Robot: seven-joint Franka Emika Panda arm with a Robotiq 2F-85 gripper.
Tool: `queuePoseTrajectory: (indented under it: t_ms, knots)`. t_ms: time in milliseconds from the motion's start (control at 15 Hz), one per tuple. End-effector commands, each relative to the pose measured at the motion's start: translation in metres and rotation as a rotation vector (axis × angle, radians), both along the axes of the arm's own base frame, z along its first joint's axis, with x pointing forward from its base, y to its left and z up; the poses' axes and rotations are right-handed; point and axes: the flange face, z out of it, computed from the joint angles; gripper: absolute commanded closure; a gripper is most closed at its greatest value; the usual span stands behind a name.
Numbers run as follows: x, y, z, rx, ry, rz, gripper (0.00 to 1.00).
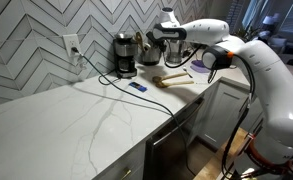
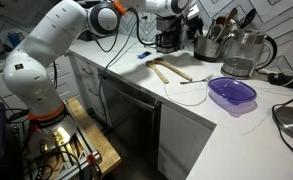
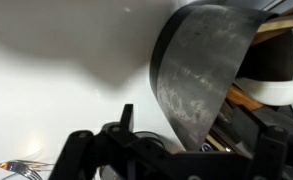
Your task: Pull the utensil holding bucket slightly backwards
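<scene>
The gripper lowers over the bucket's rim next, and it's too early to draw both fingers together, as they are still above the rim, one over the outside of the bucket's side and the other over the inside.
The utensil bucket (image 2: 208,46) is a dull grey metal pot with wooden utensils (image 2: 226,22) standing in it, at the back of the counter. It also shows in an exterior view (image 1: 150,56) and takes up the right part of the wrist view (image 3: 196,75). My gripper (image 2: 189,17) hangs right over the bucket's rim (image 1: 168,32). In the wrist view the gripper (image 3: 186,125) straddles the bucket's wall: one finger stands outside with a strip of white counter between it and the wall, the other is on the inner side among the utensils. The jaws look open.
A black coffee maker (image 1: 126,55) and a glass kettle (image 2: 244,55) flank the bucket. Two wooden utensils (image 2: 171,72) and a purple container (image 2: 231,93) lie on the white counter (image 1: 76,110). A cable runs from the wall socket (image 1: 72,45).
</scene>
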Motion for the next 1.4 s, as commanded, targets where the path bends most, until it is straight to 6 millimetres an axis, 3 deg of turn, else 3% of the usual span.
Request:
queuePoseTrajectory:
  t_ms: [0, 1067, 1133, 1200, 1333]
  knots:
    - [0.004, 0.0, -0.01, 0.047, -0.007, -0.071, 0.0]
    - [0.012, -0.007, -0.035, 0.106, -0.03, -0.167, 0.0]
    - [0.01, -0.008, -0.035, 0.106, -0.017, -0.172, 0.08]
    - [0.01, -0.008, -0.034, 0.105, -0.011, -0.177, 0.26]
    - [0.008, -0.008, -0.03, 0.106, 0.0, -0.19, 0.41]
